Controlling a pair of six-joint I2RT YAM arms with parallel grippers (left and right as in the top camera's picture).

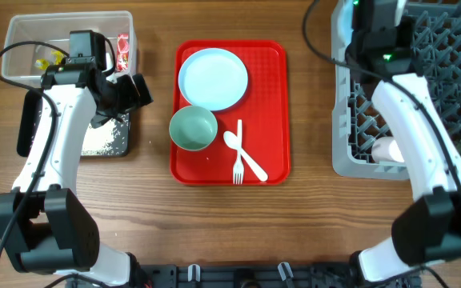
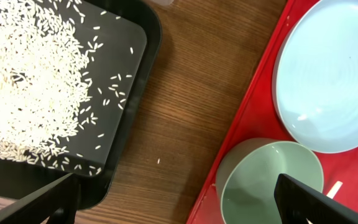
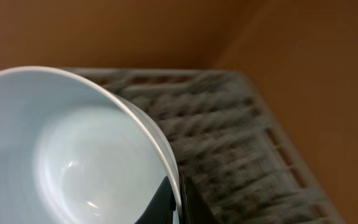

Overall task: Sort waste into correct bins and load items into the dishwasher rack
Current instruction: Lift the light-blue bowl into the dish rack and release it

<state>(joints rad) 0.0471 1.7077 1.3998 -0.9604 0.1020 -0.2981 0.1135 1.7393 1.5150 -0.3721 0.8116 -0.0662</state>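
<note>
My right gripper will next go down and outward while it tilts, and let go of the bowl's rim at the far rows of the rack. Those rows are below and outward, clear of the pink cup.
My left gripper [image 2: 179,208] is open and empty, over the bare wood between the black tray [image 2: 137,74] of white rice grains [image 2: 30,81] and the red tray [image 2: 253,112]. The pale blue plate [image 1: 213,78], a blue-green bowl [image 1: 193,128], the white fork [image 1: 237,160] and the spoon [image 1: 246,156] lie on the red tray. My right gripper [image 3: 178,202] is shut on the rim of the second pale bowl [image 3: 73,155], held above the grey dishwasher rack [image 3: 241,149]. A pale pink cup [image 1: 386,148] lies in the rack [image 1: 438,88]. The yellow cup is out of view.
The clear tub [image 1: 22,32] at the back left holds yellow scraps and a red-printed wrapper [image 1: 122,50]. The black tray [image 1: 106,140] sits just in front of it. A stray grain [image 2: 158,161] lies on the wood.
</note>
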